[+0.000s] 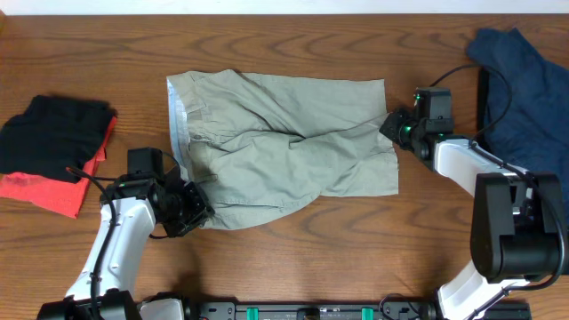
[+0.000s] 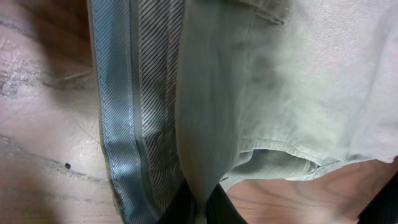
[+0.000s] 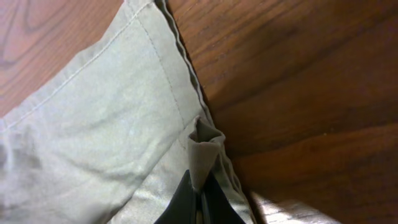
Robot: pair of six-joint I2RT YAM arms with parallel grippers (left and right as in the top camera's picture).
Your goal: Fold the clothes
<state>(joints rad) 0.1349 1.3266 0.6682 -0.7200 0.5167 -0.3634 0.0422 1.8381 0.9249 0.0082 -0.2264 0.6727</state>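
My left gripper lifts the pinched waistband corner next, then draws it back toward the wood along the front, because the shorts (image 1: 284,142) lie rumpled.
The khaki-grey shorts (image 1: 284,142) lie spread and rumpled in the middle of the table, waistband with pale blue lining (image 1: 174,111) at the left, leg hems at the right. My left gripper (image 1: 197,206) is shut on the shorts' lower left corner by the waistband; the left wrist view shows the cloth (image 2: 205,137) pinched between its fingers (image 2: 200,211) beside the striped blue lining (image 2: 130,124). My right gripper (image 1: 391,124) is shut on the right hem; the right wrist view shows a peak of cloth (image 3: 202,149) pinched in its fingers (image 3: 199,193).
A folded black and red garment (image 1: 49,151) lies at the left edge. A dark blue garment (image 1: 524,89) lies at the far right, behind my right arm. Bare wood table (image 1: 302,258) runs along the front.
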